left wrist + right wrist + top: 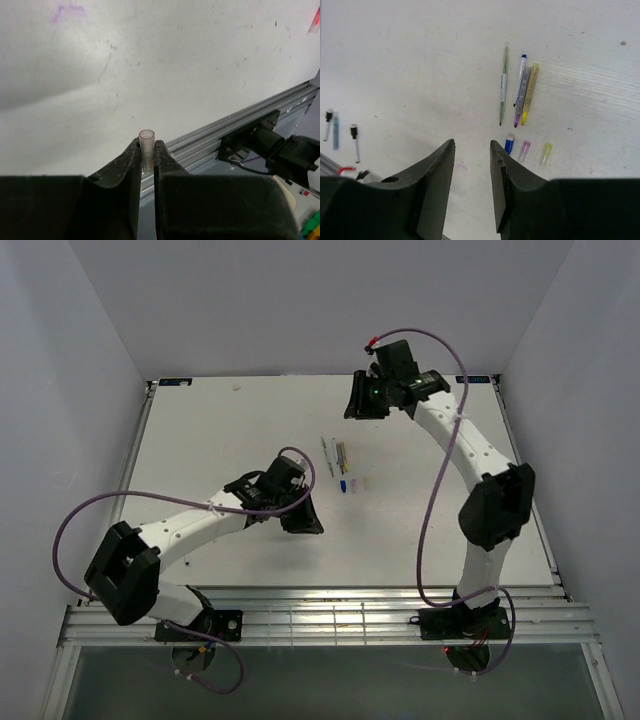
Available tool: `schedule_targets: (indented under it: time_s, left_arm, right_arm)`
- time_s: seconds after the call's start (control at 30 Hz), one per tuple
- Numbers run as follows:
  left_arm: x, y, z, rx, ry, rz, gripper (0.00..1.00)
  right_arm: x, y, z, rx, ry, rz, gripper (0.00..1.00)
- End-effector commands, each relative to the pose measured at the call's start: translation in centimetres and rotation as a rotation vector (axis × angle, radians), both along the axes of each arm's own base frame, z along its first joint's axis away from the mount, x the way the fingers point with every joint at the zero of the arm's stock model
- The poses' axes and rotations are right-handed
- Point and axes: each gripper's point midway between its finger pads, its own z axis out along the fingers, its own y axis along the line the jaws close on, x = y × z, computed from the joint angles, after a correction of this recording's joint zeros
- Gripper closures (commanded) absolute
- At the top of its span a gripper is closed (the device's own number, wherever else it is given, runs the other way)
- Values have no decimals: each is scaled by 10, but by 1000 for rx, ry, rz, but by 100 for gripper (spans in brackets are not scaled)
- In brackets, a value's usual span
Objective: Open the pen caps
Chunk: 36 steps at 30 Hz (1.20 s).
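Note:
I need to move my left gripper outward and down to the bare spot (334, 487) next to the blue cap next, and let go of the clear cap.
Several uncapped pens (521, 90) lie side by side on the white table: a grey-green one (503, 85), a white one with a blue tip, a grey one with a purple tip and a yellow one (531, 92). They also show in the top view (335, 455). Below them lie three loose pen caps: blue (509, 144), pink (525, 149) and pale yellow (546, 153). My left gripper (146, 148) (302, 515) is shut on a small clear, faintly pink cap (146, 137), held upright above the table. My right gripper (471, 143) (362, 400) is open and empty, high above the table, behind and slightly right of the blue cap.
Three small stick-like items with dark ends (354, 142) lie at the left of the right wrist view. The slotted metal rail (210, 137) and a black arm mount (265, 145) run along the table's near edge.

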Motion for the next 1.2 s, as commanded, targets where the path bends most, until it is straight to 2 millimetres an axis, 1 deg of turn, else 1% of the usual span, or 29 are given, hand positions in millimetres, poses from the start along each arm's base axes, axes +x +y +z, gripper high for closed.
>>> schedule_targets:
  time_s: [0.0, 0.03, 0.07, 0.1, 0.13, 0.17, 0.2, 0.23, 0.27, 0.3, 0.33, 0.37, 0.4, 0.43, 0.47, 0.5, 0.53, 0.57, 0.6, 0.67, 0.7, 0.77, 0.83, 0.93, 0.97, 1.0, 1.07, 1.17]
  left_arm:
    - [40, -13, 5, 28, -70, -3, 100]
    - [50, -12, 3, 41, -72, 11, 100]
    - [57, -13, -1, 51, -67, 17, 100]
    - [69, -20, 5, 37, -76, 21, 100]
    - [77, -21, -11, 62, -48, 15, 100]
    - [86, -22, -13, 56, -40, 12, 100]
    - [93, -25, -17, 60, -36, 7, 100]
    - [108, -28, -24, 67, -31, 6, 100]
    - [112, -32, -27, 55, -21, -4, 100]
    - [118, -34, -30, 54, -16, -6, 100]
    - [130, -37, -27, 44, -30, -5, 100]
    - [133, -39, -40, 51, -6, -12, 99]
    - [137, -41, -43, 53, -1, -15, 98]
    - [146, -44, -41, 45, -14, -13, 98]
    - [148, -45, -51, 56, -1, -21, 98]
    - [151, -47, -53, 55, -3, -24, 97]
    - [155, -48, -55, 56, -7, -25, 96]
    - [161, -51, -52, 50, -21, -33, 95]
    - [162, -53, -59, 53, -10, -39, 94]
    - [166, -58, -60, 45, -11, -45, 91]
    - [166, -60, -67, 45, 4, -48, 90]
    - [167, -63, -69, 34, 15, -56, 89]
    - [167, -65, -72, 30, 25, -56, 84]
    - [164, -62, -75, 41, 33, -48, 81]
    - [163, -60, -75, 45, 34, -45, 79]
    - [158, -55, -80, 58, 46, -41, 73]
    - [154, -50, -80, 69, 49, -24, 67]
    - [145, -44, -87, 86, 73, -21, 62]
  right_arm:
    - [-37, -35, 12, 31, 57, -43, 59]
    - [-55, -54, 4, 18, 84, -66, 59]
    - [-63, -64, -1, 14, 101, -78, 59]
    - [-72, -72, -5, 14, 116, -89, 59]
    - [-83, -82, 2, 28, 101, -98, 59]
    - [-96, -98, -18, 39, 172, -115, 58]
    - [-104, -105, -22, 62, 196, -128, 58]
    - [-113, -116, -12, 109, 191, -140, 58]
    - [-124, -123, -25, 116, 230, -152, 58]
    - [-131, -127, -25, 121, 234, -153, 58]
    - [-138, -131, -18, 126, 209, -157, 58]
    - [-146, -132, -25, 121, 231, -156, 58]
    - [-152, -133, -25, 125, 235, -155, 58]
    - [-157, -133, -23, 135, 229, -155, 58]
    - [-161, -133, -24, 139, 234, -154, 58]
    - [-166, -133, -27, 142, 248, -153, 58]
    - [-169, -133, -25, 145, 246, -151, 58]
    - [-171, -134, -25, 142, 248, -153, 58]
    - [-173, -134, -25, 140, 249, -155, 58]
    - [-175, -135, -23, 141, 241, -153, 58]
    - [-177, -136, -23, 140, 242, -152, 58]
    - [-179, -139, -26, 128, 248, -160, 58]
    - [-181, -141, -28, 128, 255, -164, 58]
    - [-182, -141, -27, 136, 258, -163, 57]
    - [-181, -141, -26, 140, 257, -163, 57]
    - [-181, -141, -27, 142, 259, -165, 57]
    - [-180, -141, -27, 143, 262, -167, 57]
    - [-179, -142, -30, 141, 270, -171, 57]
